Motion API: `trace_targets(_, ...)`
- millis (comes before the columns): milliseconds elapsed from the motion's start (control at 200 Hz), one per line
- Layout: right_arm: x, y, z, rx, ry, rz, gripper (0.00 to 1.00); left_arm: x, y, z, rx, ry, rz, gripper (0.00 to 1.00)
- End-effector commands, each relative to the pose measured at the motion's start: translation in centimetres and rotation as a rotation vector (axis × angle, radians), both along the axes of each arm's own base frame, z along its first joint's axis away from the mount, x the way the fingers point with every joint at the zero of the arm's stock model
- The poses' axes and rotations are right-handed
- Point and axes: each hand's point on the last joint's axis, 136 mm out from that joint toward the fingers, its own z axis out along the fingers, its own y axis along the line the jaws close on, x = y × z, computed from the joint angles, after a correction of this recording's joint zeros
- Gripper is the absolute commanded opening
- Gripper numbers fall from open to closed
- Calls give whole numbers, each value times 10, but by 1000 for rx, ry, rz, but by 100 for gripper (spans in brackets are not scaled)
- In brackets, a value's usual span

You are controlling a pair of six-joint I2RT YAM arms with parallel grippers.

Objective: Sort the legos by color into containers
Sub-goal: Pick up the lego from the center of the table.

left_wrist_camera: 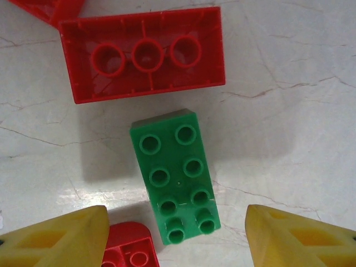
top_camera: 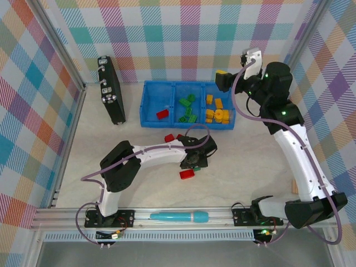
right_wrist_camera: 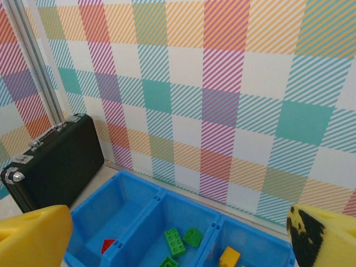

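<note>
My left gripper lowers to the lego next, then closes on its long sides.
A green two-by-four lego (left_wrist_camera: 177, 178) lies studs-up on the table. My left gripper (left_wrist_camera: 177, 218) stands open astride its near end, with a gap between each yellow finger (left_wrist_camera: 61, 239) and the brick. An upturned red lego (left_wrist_camera: 143, 53) lies just beyond, and a small red piece (left_wrist_camera: 130, 251) is by the left finger. From above, the left gripper (top_camera: 196, 160) hangs low over the table with red legos (top_camera: 187, 174) around it. My right gripper (top_camera: 225, 80) is open and holds nothing, raised near the blue containers (top_camera: 149, 89). These hold a red lego (top_camera: 163, 114), green legos (top_camera: 187, 108) and yellow legos (top_camera: 217, 110).
A black case (top_camera: 111, 89) leans by the left wall, also in the right wrist view (right_wrist_camera: 55, 161). A teal pen-like cylinder (top_camera: 178, 216) lies on the front rail between the arm bases. A tan block (top_camera: 295, 186) sits at the right edge.
</note>
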Motion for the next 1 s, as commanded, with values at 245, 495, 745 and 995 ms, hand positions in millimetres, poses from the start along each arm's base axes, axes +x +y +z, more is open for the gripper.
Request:
trace_targets(245,-6,3,8,28,-26,15,99,4,1,-30,25,27,27,50)
trace_targets(495,-7,2,9,19,-35,7,99,5,6,-38,35,55,28,27)
trace_targets(745,-4,-1,6,0,-39,-15,99,40,12,34,43,-132,-43,23)
trace_targets(995,-3,-1,6,1,-39,-14,99,133,29,143,52,-444,-60,22)
